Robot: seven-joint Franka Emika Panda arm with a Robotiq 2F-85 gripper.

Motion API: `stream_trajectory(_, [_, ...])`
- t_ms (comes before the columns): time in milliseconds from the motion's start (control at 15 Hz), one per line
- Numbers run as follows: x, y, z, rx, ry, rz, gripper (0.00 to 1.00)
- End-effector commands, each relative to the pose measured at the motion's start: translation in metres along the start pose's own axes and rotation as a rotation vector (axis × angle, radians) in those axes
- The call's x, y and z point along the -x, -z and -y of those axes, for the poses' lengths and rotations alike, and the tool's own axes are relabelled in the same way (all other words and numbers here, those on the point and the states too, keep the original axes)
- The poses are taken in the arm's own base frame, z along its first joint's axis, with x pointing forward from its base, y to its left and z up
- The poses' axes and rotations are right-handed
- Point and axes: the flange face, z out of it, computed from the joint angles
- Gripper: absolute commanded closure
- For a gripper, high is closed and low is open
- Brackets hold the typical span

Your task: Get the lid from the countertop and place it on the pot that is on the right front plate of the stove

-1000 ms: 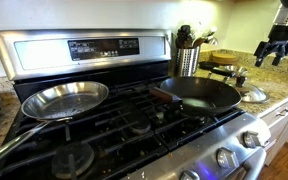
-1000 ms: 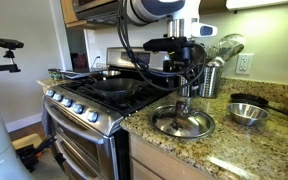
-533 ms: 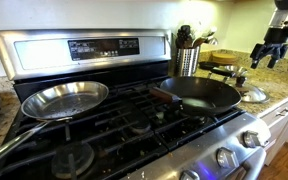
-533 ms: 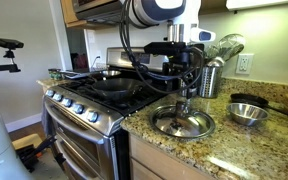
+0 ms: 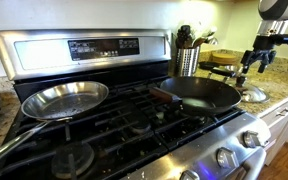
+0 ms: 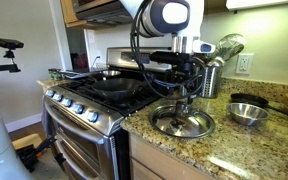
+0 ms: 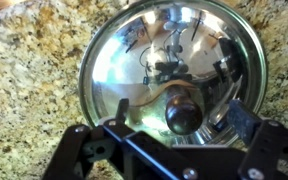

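My gripper lowers over the lid's dark knob [image 7: 183,114] next until its open fingers, still above it, are on either side of it, then closes.
The steel lid [image 7: 174,60] lies flat on the granite countertop [image 7: 24,85], its dark knob [image 7: 181,112] pointing up. My gripper [image 7: 183,116] is open and hangs just above it, the fingers lined up to either side of the knob but still higher than its top, not touching it. Both exterior views show the gripper [image 5: 254,62] [image 6: 189,88] over the lid [image 5: 252,95] [image 6: 182,121], right of the stove [image 5: 94,47]. The black pan [image 5: 199,93] with its reddish-brown handle sits on the right front grate [image 5: 184,118], uncovered; it also shows in an exterior view [image 6: 119,84].
A shiny steel skillet [image 5: 66,99] sits on the left rear grate. A steel utensil holder [image 5: 187,60] [image 6: 212,78] stands behind the lid. A small steel bowl [image 6: 248,113] and a dark dish lie further along the countertop [image 6: 234,150].
My gripper has come down a little and shifted slightly over the lid. Lid and pans have not moved.
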Motion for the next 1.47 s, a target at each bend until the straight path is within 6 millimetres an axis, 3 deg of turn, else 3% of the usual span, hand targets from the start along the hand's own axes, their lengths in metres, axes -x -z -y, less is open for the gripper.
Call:
stream_trajectory(0, [-0.016,-0.012,-0.005,-0.005,0.003,0.004,0.0])
stream_trajectory(467, [-0.032,-0.046,-0.002,-0.01,0.0,0.048,0.0])
stream_trajectory(600, [-0.034,-0.049,0.0,-0.008,0.004,0.054,0.26])
stream_trajectory(1133, [-0.041,-0.046,0.01,-0.004,0.026,0.046,0.77])
stream_trajectory(1400, [-0.036,-0.031,0.011,0.009,0.04,0.038,0.8])
